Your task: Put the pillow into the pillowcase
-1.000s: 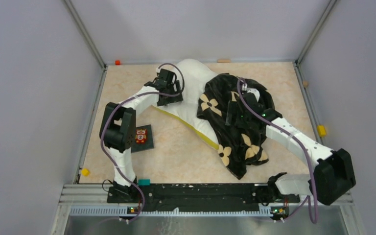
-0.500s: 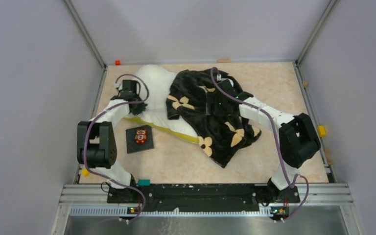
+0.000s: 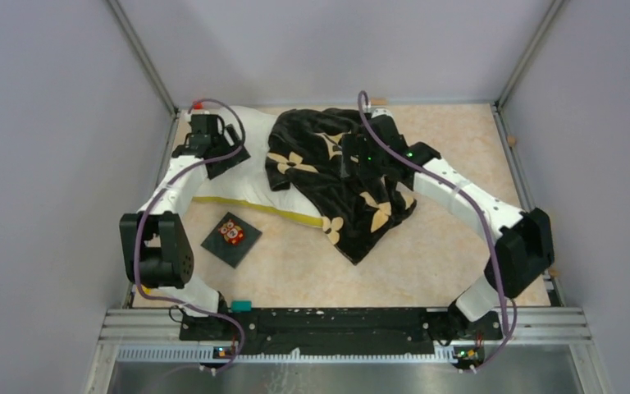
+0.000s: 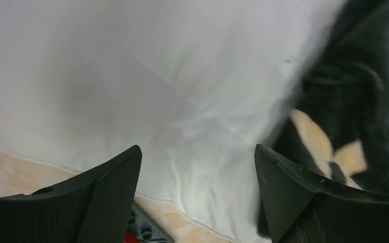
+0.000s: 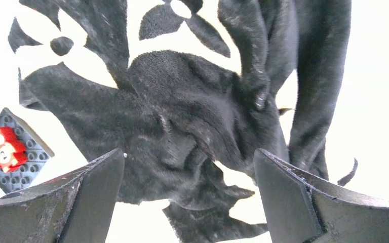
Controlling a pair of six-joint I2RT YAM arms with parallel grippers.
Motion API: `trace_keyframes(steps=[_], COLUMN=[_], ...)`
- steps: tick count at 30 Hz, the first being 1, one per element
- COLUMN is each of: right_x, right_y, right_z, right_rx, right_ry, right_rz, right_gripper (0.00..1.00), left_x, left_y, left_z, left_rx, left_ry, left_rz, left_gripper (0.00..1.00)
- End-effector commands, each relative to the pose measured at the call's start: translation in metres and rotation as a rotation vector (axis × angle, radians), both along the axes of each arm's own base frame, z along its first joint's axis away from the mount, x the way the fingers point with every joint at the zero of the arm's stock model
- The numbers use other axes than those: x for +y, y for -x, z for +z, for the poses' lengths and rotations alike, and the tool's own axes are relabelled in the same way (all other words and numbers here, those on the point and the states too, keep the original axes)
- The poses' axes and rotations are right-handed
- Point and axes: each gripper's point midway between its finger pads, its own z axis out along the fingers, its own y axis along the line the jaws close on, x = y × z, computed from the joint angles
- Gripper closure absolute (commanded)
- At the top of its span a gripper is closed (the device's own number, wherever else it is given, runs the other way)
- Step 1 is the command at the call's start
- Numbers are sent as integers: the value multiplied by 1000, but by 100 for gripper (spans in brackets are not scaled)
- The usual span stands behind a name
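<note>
My left gripper should move its fingers across to the right in the top view next, to the pillowcase's fold by the beige flower, because only pillow is between them now.
The white pillow lies at the back left of the table, its yellow band along the near edge. The black flower-printed pillowcase is crumpled over the pillow's right part. My left gripper is open just above the pillow's far left end; its wrist view shows white pillow fabric between the open jaws and the pillowcase at the right. My right gripper is open above the pillowcase folds, its jaws wide apart and holding nothing.
A small dark studded toy-brick plate with a red owl lies in front of the pillow and also shows in the right wrist view. A red block sits in the back-left corner, a wooden block by the back wall, and a yellow block at the near left.
Both arms have swung left and toward the back. The pillow and pillowcase have shifted left. The owl plate has turned slightly.
</note>
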Motion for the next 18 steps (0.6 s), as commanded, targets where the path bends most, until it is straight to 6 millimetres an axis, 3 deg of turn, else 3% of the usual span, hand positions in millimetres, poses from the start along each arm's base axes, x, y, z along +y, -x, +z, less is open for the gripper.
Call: trace_keyframes(steps=[1,4,8,13,18], right_x=[-34,-46,-29,-13,-6], right_y=[3,0,-6,-12,-20], right_z=[33,23,19,-1,-26], right_rx=[-94,-87,-103,-66,-23], right_ry=[0,4,-18,29,63], right_rz=[-57,-60,29,78,78], right_gripper=[3,4,6,10,14], left_x=[-58,-103,-158,-203,-220], left_y=[-3,10,33,46,47], left_z=[73,77,62,37,7], left_rx=[-167,-168,-143,-103,-46], left_ry=[-42,-81,-81,-65,-61], left_rz=[-220,-324,-430,-508,-512], left_gripper=[12,9,8,11,19])
